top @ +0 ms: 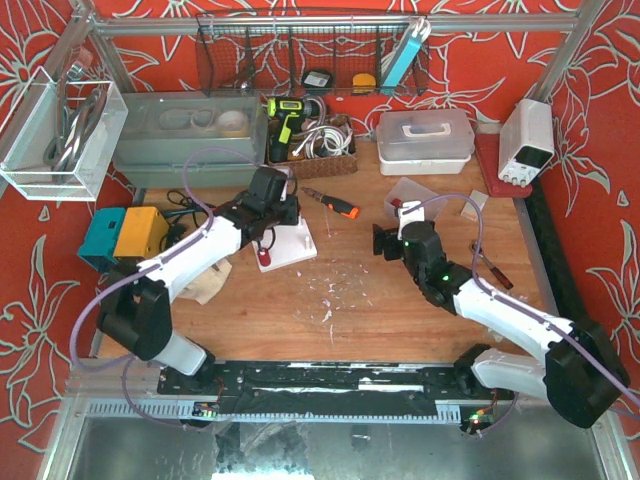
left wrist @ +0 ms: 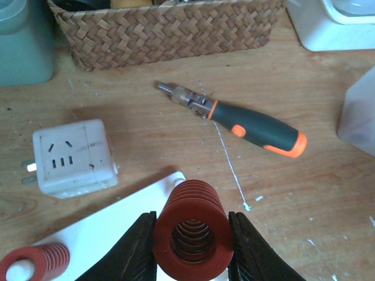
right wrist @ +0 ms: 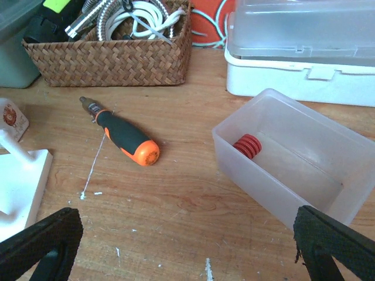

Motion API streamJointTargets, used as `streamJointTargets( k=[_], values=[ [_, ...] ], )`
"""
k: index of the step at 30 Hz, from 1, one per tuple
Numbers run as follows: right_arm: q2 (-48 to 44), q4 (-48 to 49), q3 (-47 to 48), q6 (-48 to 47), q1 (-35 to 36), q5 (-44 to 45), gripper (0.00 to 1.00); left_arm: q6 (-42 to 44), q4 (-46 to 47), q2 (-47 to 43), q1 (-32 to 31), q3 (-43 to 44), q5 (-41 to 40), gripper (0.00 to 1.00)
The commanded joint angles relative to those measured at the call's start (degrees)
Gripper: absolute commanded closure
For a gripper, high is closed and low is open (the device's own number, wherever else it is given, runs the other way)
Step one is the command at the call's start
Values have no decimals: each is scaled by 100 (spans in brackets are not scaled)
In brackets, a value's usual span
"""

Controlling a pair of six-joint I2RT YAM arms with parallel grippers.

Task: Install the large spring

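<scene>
The peg stands bare below the spring. My left gripper should lower the large red spring onto the white peg at the plate's far corner [top: 300, 228] [left wrist: 177, 181].
My left gripper [left wrist: 190, 243] is shut on the large red spring [left wrist: 188, 225], one black finger on each side of it, held over the far corner of the white base plate [left wrist: 117, 228]. A smaller red spring [left wrist: 35, 263] stands on that plate at the lower left. In the top view the left gripper [top: 268, 205] hangs over the white plate [top: 290, 245]. My right gripper [right wrist: 187, 246] is open and empty above bare wood, near a clear plastic box [right wrist: 287, 158] that holds one more small red spring [right wrist: 247, 145].
An orange-and-black screwdriver [left wrist: 240, 120] lies on the wood between the arms. A white power adapter [left wrist: 73, 157] sits behind the plate. A wicker basket [left wrist: 164, 29] and a white lidded box [right wrist: 304, 52] stand at the back.
</scene>
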Motion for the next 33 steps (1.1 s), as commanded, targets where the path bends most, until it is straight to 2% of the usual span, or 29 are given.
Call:
streamJointTargets(
  k=[1,11,33],
  values=[
    [-200,-263,-30,301,-38,150,1,204,-135,379,115,449,110,100],
    [-281,-330,-38,287,-46,199,1,317,-657,1374,130,1262,124,100],
    [-406,-342,-76,242,-66,228,1,372,-878,1811,126,1415,-179,100]
  ],
)
